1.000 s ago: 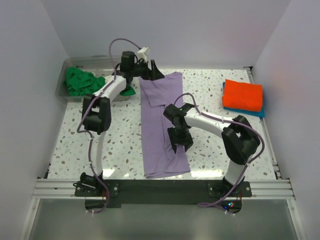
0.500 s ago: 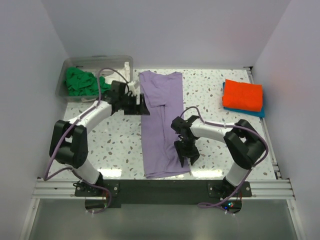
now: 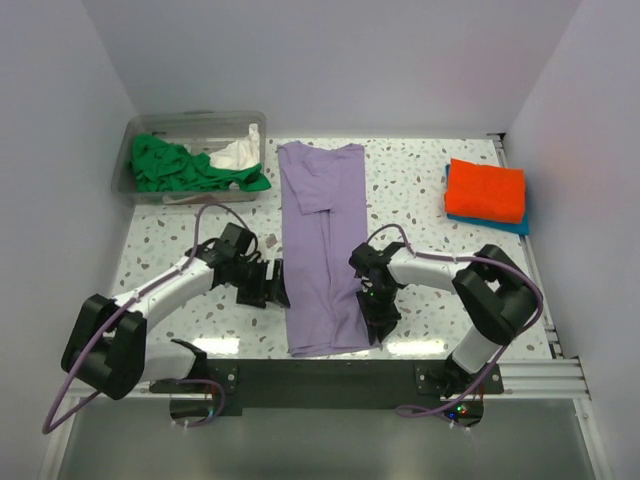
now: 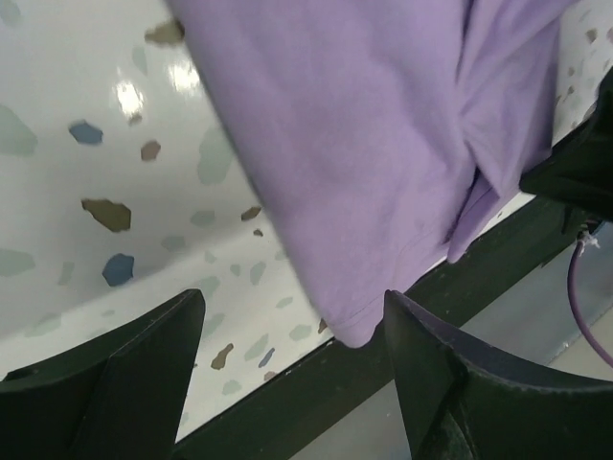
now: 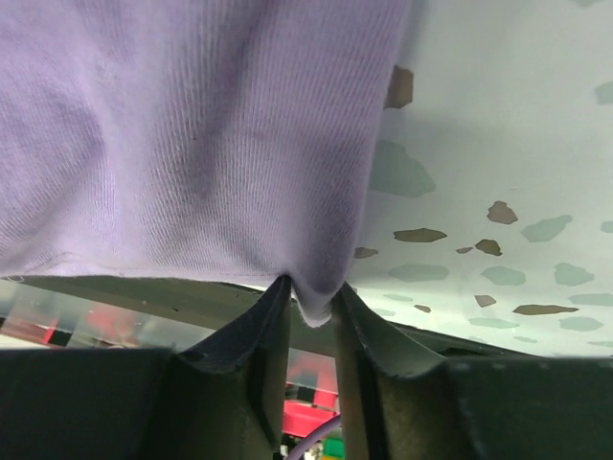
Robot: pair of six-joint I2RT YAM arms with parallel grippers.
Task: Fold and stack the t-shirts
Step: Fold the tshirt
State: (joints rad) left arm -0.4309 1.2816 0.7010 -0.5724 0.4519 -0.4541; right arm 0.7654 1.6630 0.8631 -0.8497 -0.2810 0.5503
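My left gripper should next move back and down onto the hem's free corner [image 3: 292, 351] [image 4: 352, 332], which lies below it toward my base, as the hem's other corner is pinched.
A lavender t-shirt [image 3: 320, 225] lies folded into a long strip down the middle of the table, collar end far, hem near. My right gripper [image 3: 380, 318] is at the shirt's near right corner. In the right wrist view its jaws [image 5: 311, 297] are pinched on a tuck of the lavender hem [image 5: 192, 144]. My left gripper [image 3: 275, 285] sits low beside the strip's left edge. In the left wrist view it [image 4: 292, 307] stands open over bare table, with the shirt's near left corner [image 4: 364, 144] just ahead of its fingers.
A clear tub [image 3: 190, 117] at the far left holds a green shirt [image 3: 175, 168] and a white one [image 3: 238, 153]. At the far right, a folded orange shirt [image 3: 485, 190] rests on a blue one [image 3: 518, 225]. The black front rail [image 3: 320, 372] runs just past the hem.
The left arm swung from the collar end near the tub down to the shirt's near left side, still open. The right gripper slid toward the near hem corner and closed on it.
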